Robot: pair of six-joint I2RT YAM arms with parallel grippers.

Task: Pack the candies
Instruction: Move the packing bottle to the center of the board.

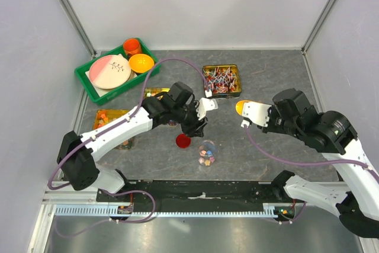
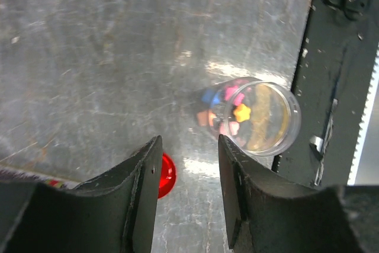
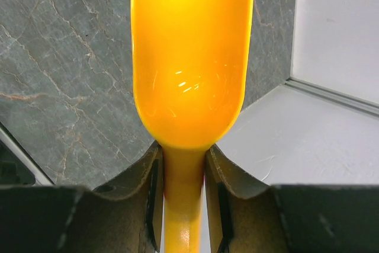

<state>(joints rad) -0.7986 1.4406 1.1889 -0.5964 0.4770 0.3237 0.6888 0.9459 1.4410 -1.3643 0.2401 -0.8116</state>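
Observation:
Next, my left gripper lowers back toward the black bar onto the far edge of the jar's rim (image 1: 203, 143) (image 2: 227, 132), since its thin side faces the open fingers.
A small clear jar (image 1: 207, 151) stands open on the table near the front, with several coloured candies (image 2: 228, 100) at its bottom. Its red lid (image 1: 183, 141) lies flat just to its left. My left gripper (image 1: 199, 125) hovers above and slightly behind the lid and jar. In the left wrist view the left gripper (image 2: 189, 146) is open with nothing between its jaws; the red lid (image 2: 167, 175) peeks out behind one finger and the jar (image 2: 260, 118) lies ahead. My right gripper (image 3: 182, 152) is shut on the handle of a yellow spoon (image 3: 189, 57), held right of the jar (image 1: 242, 108).
A tin of wrapped lollipops (image 1: 221, 80) sits at the back centre. A green tray (image 1: 86, 81) at the back left holds a plate, an orange cup and an orange bowl. Two more tins (image 1: 111, 118) lie on the left, under my left arm. A black rail (image 1: 195, 191) borders the front.

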